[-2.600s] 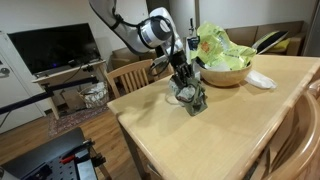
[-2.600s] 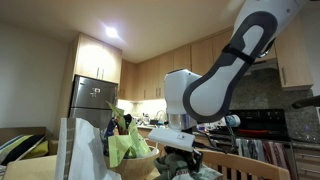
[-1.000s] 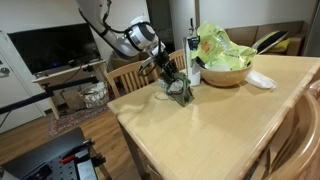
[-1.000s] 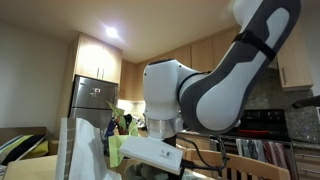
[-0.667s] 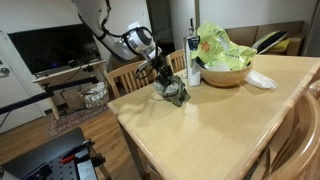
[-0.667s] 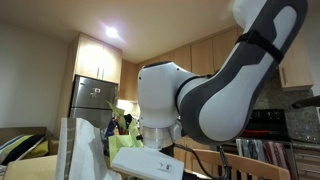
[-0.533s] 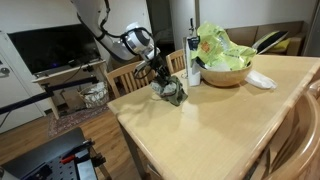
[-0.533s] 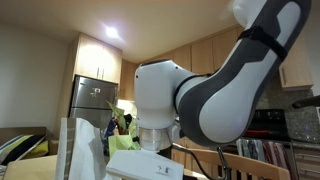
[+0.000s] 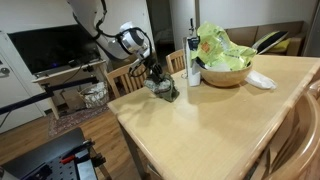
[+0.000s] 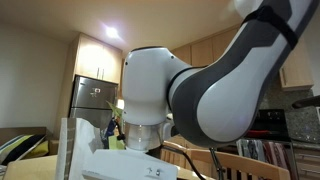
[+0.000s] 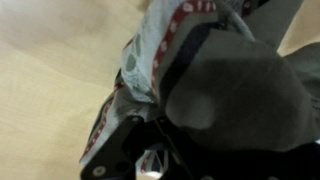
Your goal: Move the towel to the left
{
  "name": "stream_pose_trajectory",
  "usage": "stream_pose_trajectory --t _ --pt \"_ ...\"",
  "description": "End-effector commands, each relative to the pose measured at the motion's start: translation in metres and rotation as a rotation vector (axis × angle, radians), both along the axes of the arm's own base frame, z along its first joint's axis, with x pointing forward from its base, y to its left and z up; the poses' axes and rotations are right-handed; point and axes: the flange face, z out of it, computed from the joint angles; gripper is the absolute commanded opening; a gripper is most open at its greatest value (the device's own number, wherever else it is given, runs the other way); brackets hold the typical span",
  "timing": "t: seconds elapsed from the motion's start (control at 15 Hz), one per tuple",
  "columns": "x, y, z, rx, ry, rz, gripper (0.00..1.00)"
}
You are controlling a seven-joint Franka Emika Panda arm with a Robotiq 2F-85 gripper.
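Note:
Bare table still lies between the towel (image 9: 164, 88) and the table's edge by the chair, so the robot's gripper should next move the towel toward that edge, go down a little and let go of it on the table.
The towel (image 9: 164, 88) is a crumpled grey cloth with a red and white pattern, lying near the far left corner of the wooden table (image 9: 220, 125). My gripper (image 9: 155, 76) is down on its left part and shut on it. In the wrist view the towel (image 11: 160, 40) bunches right against the dark fingers (image 11: 150, 150), with bare table (image 11: 50, 90) beside it. In an exterior view my arm (image 10: 190, 90) fills the picture and hides the towel.
A bowl of green stuff (image 9: 225, 72), a white bottle (image 9: 193, 60) and a white object (image 9: 260, 80) stand at the table's back. A wooden chair (image 9: 128, 75) is just past the left edge, with a TV (image 9: 55, 48) behind it.
My gripper has dragged the towel leftward across the table, away from the bowl and bottle and toward the left corner. The arm has swung closer in an exterior view.

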Motion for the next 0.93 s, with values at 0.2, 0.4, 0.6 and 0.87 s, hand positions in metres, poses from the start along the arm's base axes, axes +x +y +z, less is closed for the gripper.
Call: stream_pose_trajectory --t 0.2,0.4,0.6,0.87 --pt "-0.009 0.020 0.002 0.000 0.024 0.092 0.06" --pt "-0.021 0.032 0.002 0.000 0.052 0.153 0.06" --pt "-0.032 0.046 -0.003 -0.009 0.082 0.211 0.06" --pt "-0.042 0.053 -0.012 -0.039 0.117 0.253 0.06"
